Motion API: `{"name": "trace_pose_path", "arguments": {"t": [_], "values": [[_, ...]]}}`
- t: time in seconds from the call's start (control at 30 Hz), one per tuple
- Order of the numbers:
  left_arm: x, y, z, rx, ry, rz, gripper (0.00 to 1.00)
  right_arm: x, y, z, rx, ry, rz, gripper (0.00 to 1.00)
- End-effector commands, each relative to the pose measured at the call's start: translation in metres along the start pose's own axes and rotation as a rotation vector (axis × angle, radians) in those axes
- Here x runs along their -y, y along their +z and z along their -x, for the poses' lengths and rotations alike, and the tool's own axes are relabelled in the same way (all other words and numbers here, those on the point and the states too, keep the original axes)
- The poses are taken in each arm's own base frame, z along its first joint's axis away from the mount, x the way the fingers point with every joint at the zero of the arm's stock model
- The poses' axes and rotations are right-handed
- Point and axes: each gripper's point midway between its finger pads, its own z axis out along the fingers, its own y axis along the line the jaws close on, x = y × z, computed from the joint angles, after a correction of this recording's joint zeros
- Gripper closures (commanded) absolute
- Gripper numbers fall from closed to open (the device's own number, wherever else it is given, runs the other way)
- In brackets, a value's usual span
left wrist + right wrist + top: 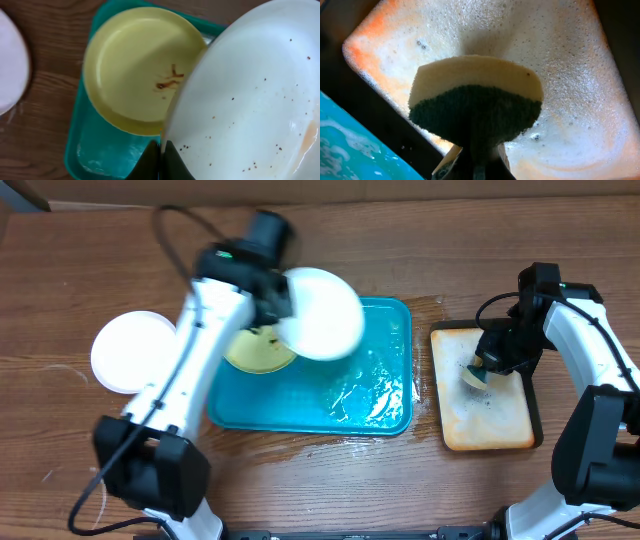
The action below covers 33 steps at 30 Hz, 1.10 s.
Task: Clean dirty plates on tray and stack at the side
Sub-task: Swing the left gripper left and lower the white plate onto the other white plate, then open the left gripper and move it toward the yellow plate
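I need to move my left gripper to the left in the overhead view next, down over another white plate (134, 352) (10, 65), and let go of the rim of the plate it holds, because that other plate is beside the tray.
My left gripper (275, 302) is shut on the rim of a white plate (322, 313) and holds it tilted above the teal tray (395, 420). In the left wrist view the white plate (250, 100) shows brown specks, with my jaws (161, 157) pinching its edge. The pale yellow-green plate (255, 352) lies in the tray's left part, with a brown smear (170, 82). Another white plate (130, 352) lies on the table left of the tray. My right gripper (487, 365) is shut on a yellow-and-green sponge (475, 97) over the foamy tan tray (490, 425).
The teal tray's floor is wet with soapy water (365, 395). The black-rimmed tan tray (580, 60) stands right of it, covered in foam. Wet patches lie on the wooden table (420, 310) between the two trays.
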Motion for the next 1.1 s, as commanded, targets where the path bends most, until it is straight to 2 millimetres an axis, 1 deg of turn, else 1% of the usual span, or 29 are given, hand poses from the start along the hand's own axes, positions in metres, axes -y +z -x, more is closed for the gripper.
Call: {"name": "trace_pose_path", "arguments": {"t": [0.0, 0.1, 0.17, 0.23, 0.27, 0.43, 0.47, 0.53, 0.67, 0.73, 0.8, 0.83, 0.93, 1.0, 1.07], "values": [[-0.038, -0.019, 0.014, 0.030, -0.127, -0.054, 0.95, -0.002, -0.007, -0.001, 0.012, -0.006, 0.016, 0.96], [-0.074, -0.009, 0.014, 0.040, -0.203, -0.069, 0.95, -0.002, -0.007, -0.001, 0.011, -0.005, 0.016, 0.96], [-0.091, -0.003, 0.010, 0.047, -0.255, -0.112, 0.96, -0.002, -0.007, -0.002, 0.009, -0.005, 0.015, 0.96], [-0.116, 0.004, 0.001, 0.059, -0.326, -0.130, 0.95, -0.001, -0.007, -0.003, 0.005, -0.004, 0.013, 0.96], [-0.144, 0.011, -0.010, 0.073, -0.407, -0.137, 0.96, -0.001, -0.007, -0.004, 0.001, -0.003, 0.010, 0.96], [-0.209, 0.028, -0.033, 0.085, -0.610, -0.160, 0.96, -0.001, -0.007, -0.005, -0.002, -0.003, 0.010, 0.96], [-0.219, 0.031, -0.036, 0.085, -0.646, -0.168, 0.96, -0.001, -0.007, -0.005, -0.002, -0.003, 0.010, 0.96], [-0.242, 0.033, -0.039, 0.105, -0.720, -0.177, 0.96, 0.000, -0.007, -0.005, -0.002, -0.003, 0.009, 0.96], [-0.277, 0.028, -0.035, 0.172, -0.796, -0.148, 0.96, 0.000, -0.007, -0.006, -0.008, -0.001, 0.007, 0.96], [-0.297, 0.027, -0.035, 0.205, -0.830, -0.103, 0.96, 0.000, -0.007, -0.007, -0.010, -0.001, 0.006, 0.96], [-0.314, 0.031, -0.041, 0.203, -0.875, -0.057, 0.96, 0.001, -0.007, -0.007, -0.012, -0.001, 0.005, 0.96], [-0.319, 0.035, -0.043, 0.193, -0.888, -0.052, 0.96, 0.001, -0.007, -0.008, -0.015, 0.000, 0.004, 0.96], [-0.326, 0.053, -0.051, 0.141, -0.918, -0.046, 0.96, 0.001, -0.007, -0.009, -0.018, -0.004, 0.002, 0.96], [-0.329, 0.068, -0.056, 0.102, -0.933, -0.042, 0.96, 0.002, -0.007, -0.010, -0.023, -0.003, 0.000, 0.96], [-0.332, 0.080, -0.058, 0.080, -0.938, -0.042, 0.96, 0.003, -0.007, -0.011, -0.029, -0.013, -0.003, 0.96]]}}
